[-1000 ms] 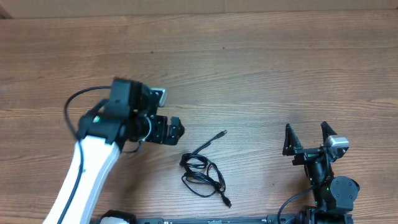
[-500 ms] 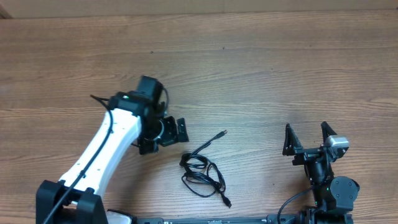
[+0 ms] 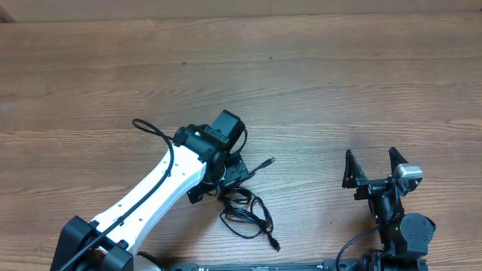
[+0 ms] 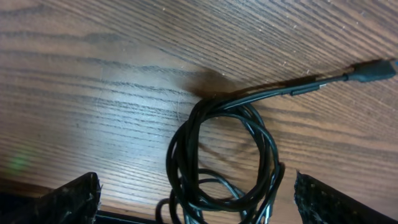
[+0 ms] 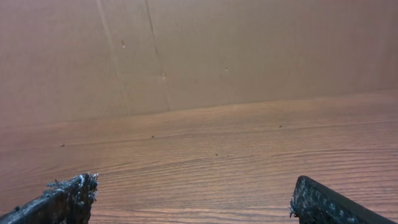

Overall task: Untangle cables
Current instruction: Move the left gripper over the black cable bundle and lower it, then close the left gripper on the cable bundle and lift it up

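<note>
My left gripper goes down toward the right in the overhead view onto the coiled loops next and closes, as the cables lie below, between its open fingers.
The cables [image 3: 248, 209] lie as one tangled bundle of thin black loops on the wooden table, low in the middle. One plug end [image 3: 269, 161] points up and right, another [image 3: 276, 245] lies at the lower right. My left gripper [image 3: 224, 188] hangs right over the bundle's upper left edge, partly hidden under its wrist. In the left wrist view the loops [image 4: 221, 155] sit between the wide-apart fingertips [image 4: 71, 198] with nothing gripped, and the plug [image 4: 372, 70] lies at the upper right. My right gripper [image 3: 370, 167] rests open at the lower right, away from the cables.
Bare wood-grain table [image 3: 316, 83] spreads all around the bundle. The right wrist view shows only table [image 5: 205, 162] and a brown wall [image 5: 236, 50] behind it.
My left arm has swung right and down, from left of the cables to directly over the bundle. The cables and the right arm have not moved.
</note>
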`<state>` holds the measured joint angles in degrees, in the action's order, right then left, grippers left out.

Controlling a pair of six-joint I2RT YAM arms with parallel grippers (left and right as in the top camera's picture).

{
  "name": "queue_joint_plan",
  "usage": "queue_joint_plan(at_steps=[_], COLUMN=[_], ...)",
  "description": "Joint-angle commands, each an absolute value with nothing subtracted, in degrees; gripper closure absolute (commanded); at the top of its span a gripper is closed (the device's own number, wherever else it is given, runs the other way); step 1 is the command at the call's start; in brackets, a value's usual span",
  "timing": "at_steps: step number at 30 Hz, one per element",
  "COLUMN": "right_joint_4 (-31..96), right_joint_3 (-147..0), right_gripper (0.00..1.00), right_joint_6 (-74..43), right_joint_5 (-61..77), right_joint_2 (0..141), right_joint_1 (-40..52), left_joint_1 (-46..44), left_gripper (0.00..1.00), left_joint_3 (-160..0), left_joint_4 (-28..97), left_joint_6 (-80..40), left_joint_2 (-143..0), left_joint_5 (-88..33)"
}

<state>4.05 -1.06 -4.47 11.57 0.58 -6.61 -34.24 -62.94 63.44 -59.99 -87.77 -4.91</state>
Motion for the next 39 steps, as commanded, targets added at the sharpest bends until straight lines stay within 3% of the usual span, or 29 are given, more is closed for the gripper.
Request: queue_joint_plan(at_steps=[1,26,34,36,37,39], right_joint_4=[3.7,3.7,3.7,3.7,3.7,3.7], right_joint_3=[-0.5,-0.5,-0.5,-0.5,-0.5,-0.5], right_gripper=[0.00,0.00,0.00,0.00,0.00,0.00], right_joint_6=[-4.5,-4.5,-4.5,-4.5,-4.5,-4.5], right_joint_5=[11.0,11.0,11.0,11.0,11.0,11.0], right_joint_2=[0.2,0.2,0.2,0.2,0.2,0.2], right_joint_1=[-6.4,-6.4,-6.4,-6.4,-6.4,-6.4], left_joint_1=[-35.5,-39.5,-40.2,-40.3,-40.2,-40.1], left_gripper=[0.00,0.00,0.48,0.83,0.96,0.96], left_joint_3=[-61.2,-51.7,-51.7,-51.7,-51.7,-51.7], left_joint_4=[61.9,49.8,49.0,48.6,48.5,48.2], left_joint_6=[-66.5,-68.7,-68.6,-68.6,-68.6,-68.3], left_joint_2=[-87.5,-87.6,-87.6,-87.6,-87.6,-87.6], left_joint_5=[-2.9,-6.6,-5.2,-4.3,-3.8,-3.3])
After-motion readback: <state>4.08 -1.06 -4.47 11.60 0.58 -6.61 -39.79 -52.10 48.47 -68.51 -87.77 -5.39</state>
